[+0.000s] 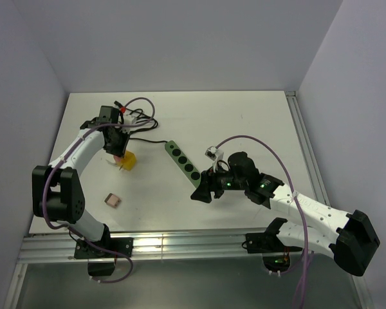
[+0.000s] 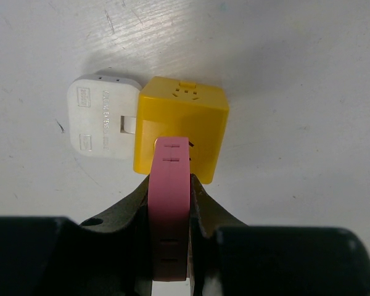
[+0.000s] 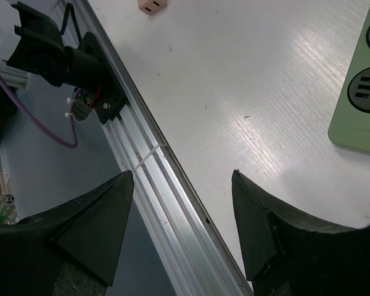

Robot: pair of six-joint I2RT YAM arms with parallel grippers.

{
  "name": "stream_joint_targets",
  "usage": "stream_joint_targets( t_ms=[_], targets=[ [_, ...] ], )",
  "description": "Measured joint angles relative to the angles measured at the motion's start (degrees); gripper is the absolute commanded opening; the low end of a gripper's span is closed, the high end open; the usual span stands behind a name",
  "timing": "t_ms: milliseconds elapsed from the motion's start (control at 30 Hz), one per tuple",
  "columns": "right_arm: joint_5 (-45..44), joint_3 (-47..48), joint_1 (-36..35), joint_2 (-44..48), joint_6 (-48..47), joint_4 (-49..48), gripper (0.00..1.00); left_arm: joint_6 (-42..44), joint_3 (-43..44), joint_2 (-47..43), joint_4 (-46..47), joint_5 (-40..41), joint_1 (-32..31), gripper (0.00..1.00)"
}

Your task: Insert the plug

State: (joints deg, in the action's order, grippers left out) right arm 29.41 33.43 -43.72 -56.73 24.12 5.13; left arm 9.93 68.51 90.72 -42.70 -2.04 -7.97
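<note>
The pink plug is above the slots, so my left gripper needs to push it down and slightly outward onto the yellow cube's slotted top [image 1: 128,160] [image 2: 194,145] next, then let go of the plug.
My left gripper [image 1: 118,149] is shut on a pink plug [image 2: 171,203], held upright between the jaws just above a yellow cube adapter [image 2: 180,126]. A white plug adapter [image 2: 105,116] lies against the cube's left side. The yellow cube [image 1: 127,161] sits left of the green power strip [image 1: 182,161], which lies diagonally at mid-table with several round sockets. My right gripper [image 1: 202,190] is open and empty beside the strip's near end; in the right wrist view its jaws [image 3: 182,179] stand wide apart and the strip's end [image 3: 361,105] is at the right edge.
A second small pink plug [image 1: 112,200] lies on the table near the left arm's base, also seen in the right wrist view [image 3: 152,5]. A tangle of black cable [image 1: 140,121] lies at the back left. The aluminium rail [image 1: 180,241] runs along the near edge.
</note>
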Motion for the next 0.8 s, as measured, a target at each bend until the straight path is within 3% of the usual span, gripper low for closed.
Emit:
stream_joint_targets(
  t_ms=[800],
  targets=[
    [0.0, 0.0, 0.0, -0.57, 0.0, 0.02, 0.72, 0.17, -0.66, 0.2, 2.82, 0.42, 0.0, 0.0]
  ],
)
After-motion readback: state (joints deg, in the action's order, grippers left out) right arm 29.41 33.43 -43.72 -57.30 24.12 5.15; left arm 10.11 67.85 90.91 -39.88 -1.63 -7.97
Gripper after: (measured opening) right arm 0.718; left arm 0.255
